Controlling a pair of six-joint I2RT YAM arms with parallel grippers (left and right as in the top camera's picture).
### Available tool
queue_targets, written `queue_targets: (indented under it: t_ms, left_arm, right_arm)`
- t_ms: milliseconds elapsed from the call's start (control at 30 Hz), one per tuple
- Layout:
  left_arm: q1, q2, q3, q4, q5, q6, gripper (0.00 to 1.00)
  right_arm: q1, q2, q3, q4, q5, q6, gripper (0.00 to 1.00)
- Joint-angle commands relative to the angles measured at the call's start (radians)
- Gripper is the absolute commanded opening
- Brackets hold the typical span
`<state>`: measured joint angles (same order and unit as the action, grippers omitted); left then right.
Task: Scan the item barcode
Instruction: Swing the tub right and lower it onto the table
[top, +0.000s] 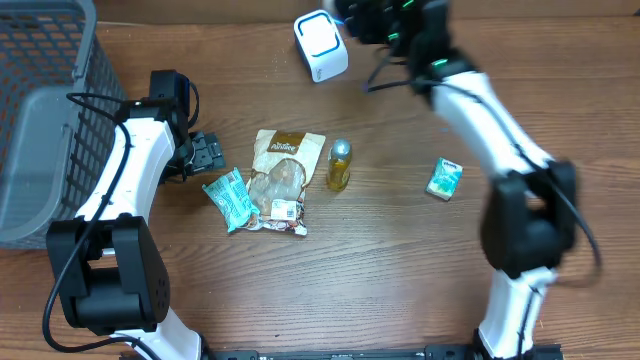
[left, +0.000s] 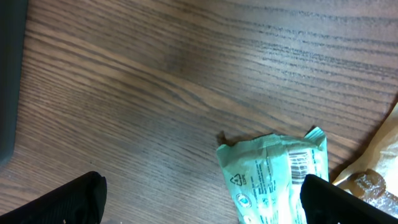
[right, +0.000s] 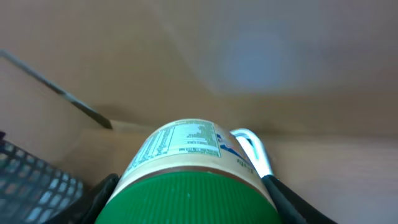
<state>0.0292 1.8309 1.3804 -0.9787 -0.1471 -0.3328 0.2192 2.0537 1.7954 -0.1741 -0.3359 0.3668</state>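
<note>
Bare wood shows beside the small green box. My right gripper needs to move back from the scanner (top: 321, 45) next and go down there to release the jar.
My right gripper (right: 193, 202) is shut on a jar (right: 186, 155) with a ribbed green lid and a cream label of fine print; no barcode on it faces this view. In the overhead view the right gripper (top: 375, 20) hangs at the table's far edge, just right of the white scanner (top: 321, 45), and the jar is mostly hidden by it. A white edge of the scanner (right: 252, 149) shows behind the jar. My left gripper (top: 207, 152) is open, low over the wood beside a green packet (left: 277, 177), whose barcode (left: 300, 163) faces up.
A grey mesh basket (top: 40, 120) stands at the left edge. A brown snack pouch (top: 280, 180), a small yellow bottle (top: 339, 165) and a small green box (top: 444, 178) lie mid-table. The green packet (top: 230, 198) lies left of the pouch.
</note>
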Motion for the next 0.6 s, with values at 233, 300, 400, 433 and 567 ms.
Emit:
queue_targets:
  t_ms: [233, 300, 400, 433, 567]
  left_arm:
    - [0.01, -0.03, -0.003, -0.003, -0.006, 0.015, 1.0]
    - [0.01, -0.03, -0.003, -0.003, -0.006, 0.015, 1.0]
    - [0.01, -0.03, -0.003, -0.003, -0.006, 0.015, 0.99]
    - [0.01, -0.03, -0.003, -0.003, -0.006, 0.015, 1.0]
    - [0.01, -0.03, -0.003, -0.003, -0.006, 0.015, 1.0]
  right_arm:
    - [-0.261, -0.195, 0.002, -0.912, 0.061, -0.015, 0.12]
    - [-0.302, -0.195, -0.036, -1.004, 0.096, -0.031, 0.14]
    - [-0.361, -0.195, -0.132, -1.062, 0.198, -0.031, 0.17]
    - [-0.375, -0.195, -0.16, -1.06, 0.218, -0.031, 0.18]
    - [-0.42, -0.195, -0.242, -1.037, 0.265, -0.029, 0.24]
